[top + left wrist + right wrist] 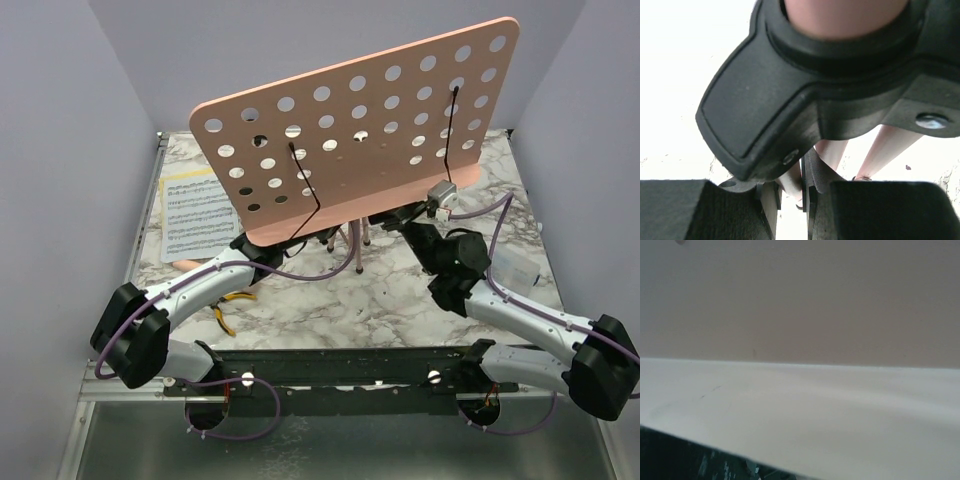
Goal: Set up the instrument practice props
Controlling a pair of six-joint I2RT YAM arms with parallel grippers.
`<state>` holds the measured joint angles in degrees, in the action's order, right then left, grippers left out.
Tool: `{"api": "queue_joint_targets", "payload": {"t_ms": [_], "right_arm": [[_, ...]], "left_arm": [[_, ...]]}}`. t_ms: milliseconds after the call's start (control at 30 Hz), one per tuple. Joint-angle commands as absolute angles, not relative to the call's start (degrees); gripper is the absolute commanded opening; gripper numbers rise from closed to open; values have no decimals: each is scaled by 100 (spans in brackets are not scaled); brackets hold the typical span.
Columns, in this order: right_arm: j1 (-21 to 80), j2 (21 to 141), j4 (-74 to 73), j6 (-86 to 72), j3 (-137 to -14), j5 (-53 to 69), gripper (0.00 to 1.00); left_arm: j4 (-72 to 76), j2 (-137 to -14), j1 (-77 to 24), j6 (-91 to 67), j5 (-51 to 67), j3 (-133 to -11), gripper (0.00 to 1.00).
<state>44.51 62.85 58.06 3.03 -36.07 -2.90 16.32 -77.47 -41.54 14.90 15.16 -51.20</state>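
Observation:
The left gripper will next swing its pink tripod leg (792, 179) open, outward and away from the other legs, before it lets go of the leg, because the legs stand close together.
The pink perforated music-stand desk (370, 120) stands tilted over the middle of the table. Its pink tripod legs (356, 245) show below it. My left gripper (258, 246) reaches under the desk's low left corner. In the left wrist view it (790, 192) is shut on a pink tripod leg (791, 180), just below the black tripod hub (805, 105). My right gripper (418, 226) reaches under the desk's lower edge and its fingertips are hidden. The right wrist view shows only the pink desk (800, 295) up close. A sheet-music page (195, 210) lies at the left. The microphone and mic stand are out of view.
Yellow-handled pliers (232, 305) lie on the marble table (340, 300) near the left arm. A clear plastic box (520, 265) sits at the right edge. Grey walls close in the back and both sides.

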Motion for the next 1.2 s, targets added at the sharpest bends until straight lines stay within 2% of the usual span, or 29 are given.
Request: {"api": "queue_joint_targets", "payload": {"t_ms": [0, 100, 267, 400, 600, 767, 1167], "right_arm": [[4623, 6438, 5631, -164, -3546, 738, 55], [4623, 6388, 5597, -176, -3486, 762, 55], [4623, 5945, 5216, -203, -3290, 528, 64], [4623, 5670, 5054, -294, -3114, 475, 65], [4622, 5974, 5075, -182, -3375, 425, 61], [4623, 6349, 5419, -100, -3549, -172, 51], [4819, 7208, 6212, 774, -4054, -1746, 55]], "left_arm": [[1815, -7663, -4298, 1696, 1872, -5387, 0], [1802, -7697, -4302, 1679, 1881, -5388, 0], [1775, -7765, -4298, 1591, 1804, -5438, 0], [1776, -7821, -4300, 1564, 1710, -5474, 0], [1779, -7818, -4298, 1607, 1734, -5450, 0], [1797, -7821, -4298, 1635, 1711, -5432, 0], [1848, -7764, -4378, 1767, 1363, -5388, 0]]}}
